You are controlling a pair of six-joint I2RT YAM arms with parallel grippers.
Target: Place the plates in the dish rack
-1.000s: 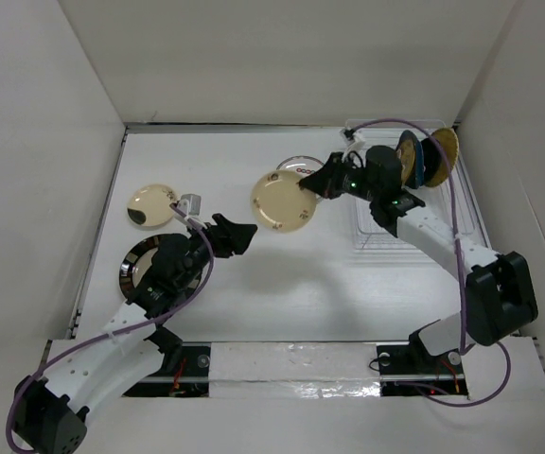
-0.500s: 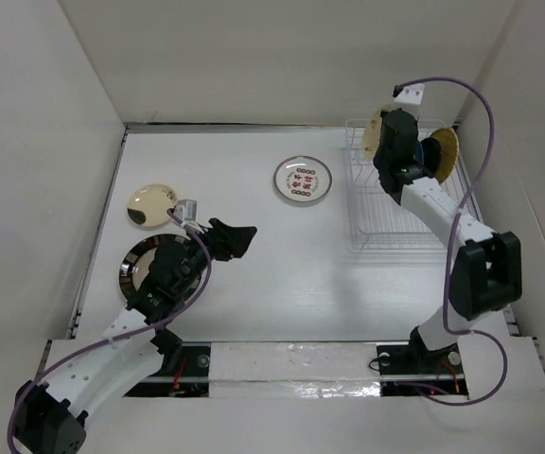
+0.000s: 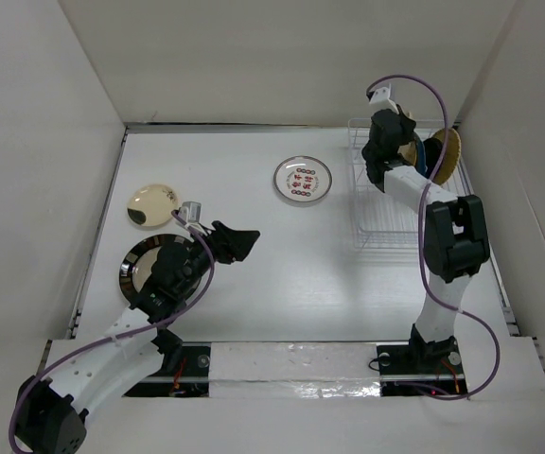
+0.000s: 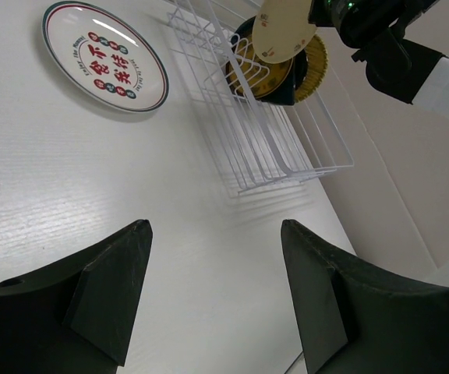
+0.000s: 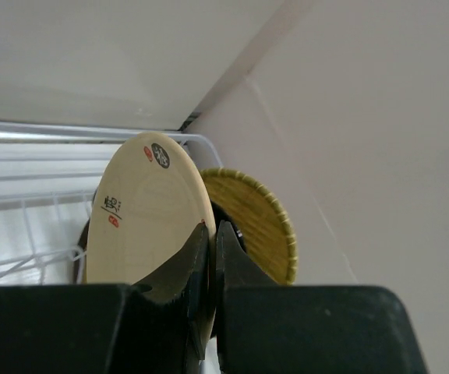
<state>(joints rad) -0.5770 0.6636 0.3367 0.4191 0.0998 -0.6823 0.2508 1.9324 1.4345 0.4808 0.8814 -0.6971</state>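
Note:
My right gripper will move gently toward the standing plates, lower the raised cream plate between the wires and let go of the plate's rim, because the rack slot beside those plates is below the cream plate.
My right gripper [image 5: 211,230] is shut on the rim of a cream plate [image 5: 143,218] and holds it upright over the far end of the wire dish rack [image 3: 386,213]. A woven yellow plate [image 5: 252,222] and a dark plate [image 4: 265,74] stand in the rack behind it. A white plate with red-green marks [image 3: 302,179] lies flat at the table's middle. A small cream plate [image 3: 152,204] and a large dark-rimmed plate [image 3: 138,270] lie at the left. My left gripper [image 4: 214,230] is open and empty above the table, right of those two plates.
White walls close the table in on the left, back and right. The rack [image 4: 275,148] stands against the right wall. The left arm [image 3: 173,270] overlaps the dark-rimmed plate.
My right arm has carried the cream plate from the table's middle up and right to the rack's far end. The white plate with red-green marks is uncovered. The left gripper has barely moved.

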